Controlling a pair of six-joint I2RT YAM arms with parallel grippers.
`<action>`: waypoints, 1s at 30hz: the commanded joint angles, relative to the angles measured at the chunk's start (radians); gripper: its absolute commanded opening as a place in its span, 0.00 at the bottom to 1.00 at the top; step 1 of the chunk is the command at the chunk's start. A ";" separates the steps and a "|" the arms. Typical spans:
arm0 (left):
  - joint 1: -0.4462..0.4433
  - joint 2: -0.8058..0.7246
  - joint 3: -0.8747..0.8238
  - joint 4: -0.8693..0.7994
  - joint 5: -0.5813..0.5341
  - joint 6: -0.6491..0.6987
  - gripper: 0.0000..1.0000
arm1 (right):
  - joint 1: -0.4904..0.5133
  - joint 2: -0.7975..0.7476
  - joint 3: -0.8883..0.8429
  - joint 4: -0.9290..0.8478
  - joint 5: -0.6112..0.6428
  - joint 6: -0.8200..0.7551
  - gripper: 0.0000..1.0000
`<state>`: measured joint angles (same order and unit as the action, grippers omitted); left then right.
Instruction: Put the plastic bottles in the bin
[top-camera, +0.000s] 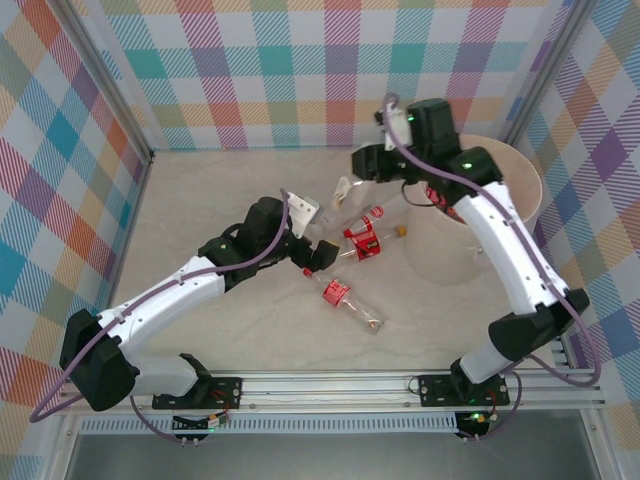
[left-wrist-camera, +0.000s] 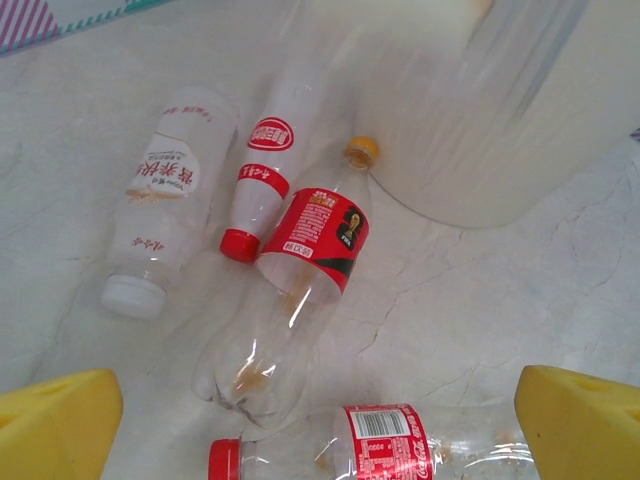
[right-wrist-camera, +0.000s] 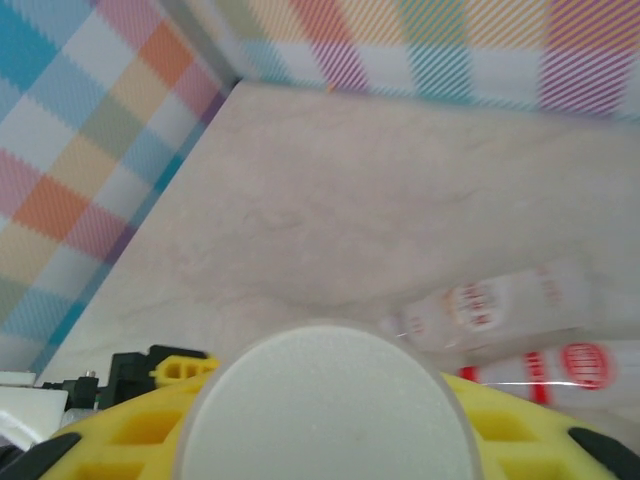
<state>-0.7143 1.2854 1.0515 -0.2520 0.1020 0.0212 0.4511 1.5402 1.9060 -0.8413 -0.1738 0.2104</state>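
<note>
I should next carry the clear bottle with the white cap in my right gripper across over the bin's opening (top-camera: 518, 182) and let go of it there, because bottles with red labels already stand inside.
Several plastic bottles lie left of the bin (top-camera: 525, 172). Under my open left gripper (left-wrist-camera: 320, 432) a clear red-capped, red-labelled bottle (left-wrist-camera: 385, 445) lies crosswise between the yellow fingers (left-wrist-camera: 58, 420), untouched. Beyond it lie a clear yellow-capped bottle with a red label (left-wrist-camera: 312, 250), a small white bottle with a red cap (left-wrist-camera: 266, 170) and a white-capped bottle (left-wrist-camera: 160, 200). In the top view my left gripper (top-camera: 318, 256) hovers over the red-labelled bottles (top-camera: 360, 241). My right gripper (top-camera: 350, 186) is shut on a clear bottle whose round white cap faces the right wrist camera.
The bin's pale wall (left-wrist-camera: 480, 100) rises just beyond the bottle cluster. Checkered walls (top-camera: 300, 70) close in the table at the back and sides. Another red-labelled bottle (top-camera: 345, 294) lies nearer the front. Two bottles (right-wrist-camera: 500, 305) lie below the right gripper.
</note>
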 joint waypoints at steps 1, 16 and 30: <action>0.019 0.009 0.021 -0.010 -0.035 -0.047 1.00 | -0.104 -0.091 0.098 -0.087 0.117 -0.070 0.34; 0.021 0.058 0.050 -0.079 -0.049 -0.051 1.00 | -0.529 -0.084 0.155 -0.186 0.376 -0.239 0.28; 0.045 0.074 0.064 -0.081 -0.027 -0.131 1.00 | -0.602 0.019 -0.081 -0.076 0.369 -0.266 0.30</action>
<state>-0.6830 1.3624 1.0790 -0.3378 0.0410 -0.0727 -0.1497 1.5570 1.8378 -0.9577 0.1909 -0.0418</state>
